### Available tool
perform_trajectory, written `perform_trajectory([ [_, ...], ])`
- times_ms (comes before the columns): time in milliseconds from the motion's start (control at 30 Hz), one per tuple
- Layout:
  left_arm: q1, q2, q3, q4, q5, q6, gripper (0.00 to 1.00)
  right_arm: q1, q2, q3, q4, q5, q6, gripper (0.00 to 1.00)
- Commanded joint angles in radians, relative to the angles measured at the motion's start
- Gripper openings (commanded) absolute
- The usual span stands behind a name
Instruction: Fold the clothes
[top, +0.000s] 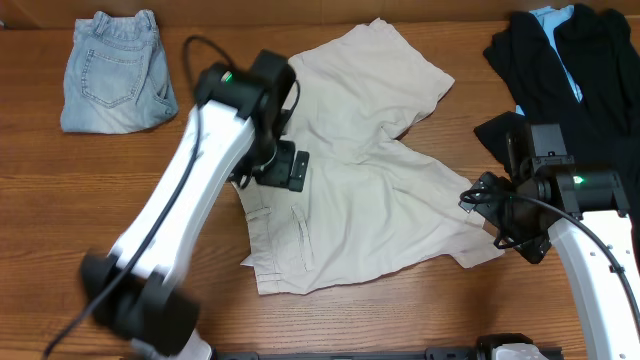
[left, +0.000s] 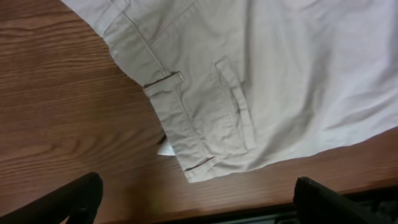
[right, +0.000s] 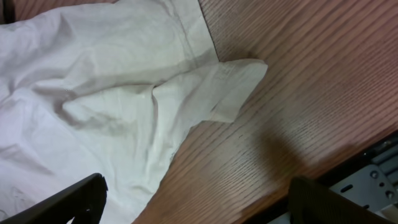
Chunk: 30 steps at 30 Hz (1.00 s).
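Observation:
I will move my left gripper back next. Then I will lower it to the waistband's near corner by the white tag.
The pale beige shorts lie spread on the wooden table, waistband at the near left, one leg toward the far side, one toward the right. My left gripper hovers open over the waistband edge; its view shows the waistband corner, back pocket and a small white tag, with nothing between its fingers. My right gripper hovers open at the right leg's hem; its view shows a folded-over hem corner above its empty fingers.
Light-blue denim shorts lie at the far left. Black garments with light-blue trim lie at the far right. The table's near edge is close under the waistband.

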Motion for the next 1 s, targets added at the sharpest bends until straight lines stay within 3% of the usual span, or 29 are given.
perform_trajectory([
  [0,-0.036,-0.242,-0.177,0.053,-0.029,-0.246,1.00,-0.003,-0.008,0.003,0.026,0.009,-0.032,0.98],
  [167,-0.081,-0.417,-0.514,0.164,-0.018,-0.410,1.00,-0.003,-0.008,0.003,0.079,0.009,-0.064,0.98],
  [367,-0.142,-0.428,-0.803,0.398,0.030,-0.467,1.00,-0.003,-0.008,0.003,0.114,0.009,-0.085,0.98],
  [700,-0.159,-0.424,-1.054,0.641,0.021,-0.496,1.00,-0.003,-0.008,0.003,0.127,0.020,-0.085,0.98],
  [967,-0.159,-0.424,-1.162,0.772,0.034,-0.496,0.95,-0.003,-0.008,0.003,0.143,0.021,-0.085,0.98],
])
